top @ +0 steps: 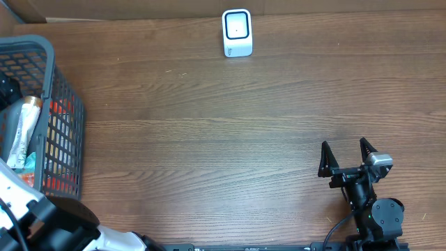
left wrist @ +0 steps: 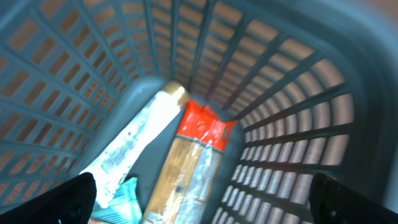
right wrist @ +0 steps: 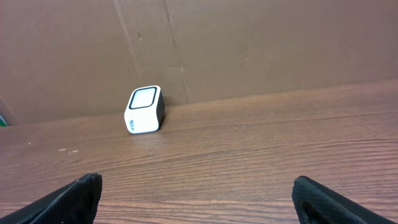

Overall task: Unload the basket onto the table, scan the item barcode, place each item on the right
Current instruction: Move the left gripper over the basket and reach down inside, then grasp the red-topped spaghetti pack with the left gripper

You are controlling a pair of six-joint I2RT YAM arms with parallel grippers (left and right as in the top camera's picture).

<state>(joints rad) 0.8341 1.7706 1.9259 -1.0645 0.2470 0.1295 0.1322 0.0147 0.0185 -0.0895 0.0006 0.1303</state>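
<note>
The tan packet lies below, and its long sides face my left gripper's open fingers. I will lower them next onto the tan part of the packet beside the red top (left wrist: 190,163).
A white barcode scanner (top: 237,32) stands upright at the table's far edge, and the right wrist view shows the scanner (right wrist: 144,110) ahead and to the left. The items lie in a grey mesh basket (top: 66,118) at the left. In the left wrist view I see a white tube with a gold cap (left wrist: 134,146), a tan packet with a red top (left wrist: 193,165) and a teal pack (left wrist: 127,193). My left gripper (left wrist: 205,198) hangs open inside the basket above them, holding nothing. Low on the right, my right gripper (top: 346,155) stands open and empty over bare wood.
The basket walls (left wrist: 292,124) close in around the items on all sides. A brown cardboard wall (right wrist: 249,43) rises behind the scanner. Wide wooden tabletop (top: 209,139) lies between basket, scanner and right arm.
</note>
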